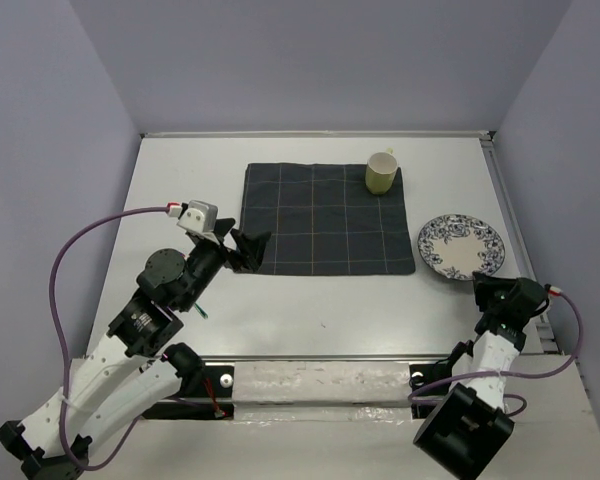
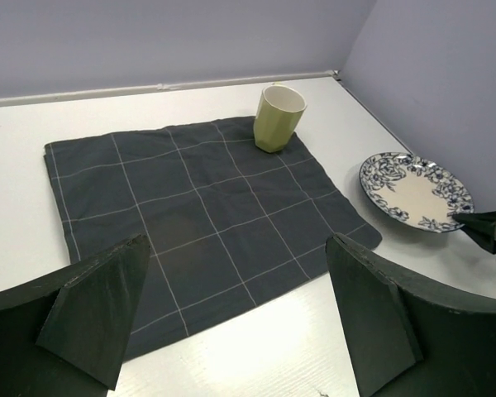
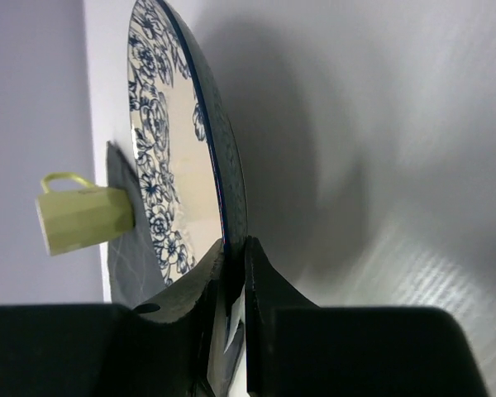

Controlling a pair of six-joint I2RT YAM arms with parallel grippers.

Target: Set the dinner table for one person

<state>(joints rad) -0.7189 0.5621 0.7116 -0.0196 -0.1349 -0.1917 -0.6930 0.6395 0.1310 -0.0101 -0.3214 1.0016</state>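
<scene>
The right gripper carries the plate (image 1: 461,246) across, outward and to the left in the top view, onto the mat's bare middle next and releases it there.
A blue-flowered plate (image 1: 461,246) is held just above the white dinner table (image 1: 310,310) to the right of a dark checked mat (image 1: 325,218). My right gripper (image 1: 483,284) is shut on the plate's near rim; the right wrist view shows the plate (image 3: 172,165) edge pinched between the two fingers (image 3: 264,273). A pale green mug (image 1: 381,172) stands upright on the mat's far right corner. My left gripper (image 1: 248,250) hangs open at the mat's near left corner, nothing between its fingers (image 2: 372,314). The left wrist view takes in the mat (image 2: 198,223), the mug (image 2: 278,118) and the plate (image 2: 415,191).
Grey walls close the table at the back and on both sides. A raised rail (image 1: 515,240) runs along the right edge close to the plate. A taped strip (image 1: 320,385) lies along the near edge between the arm bases.
</scene>
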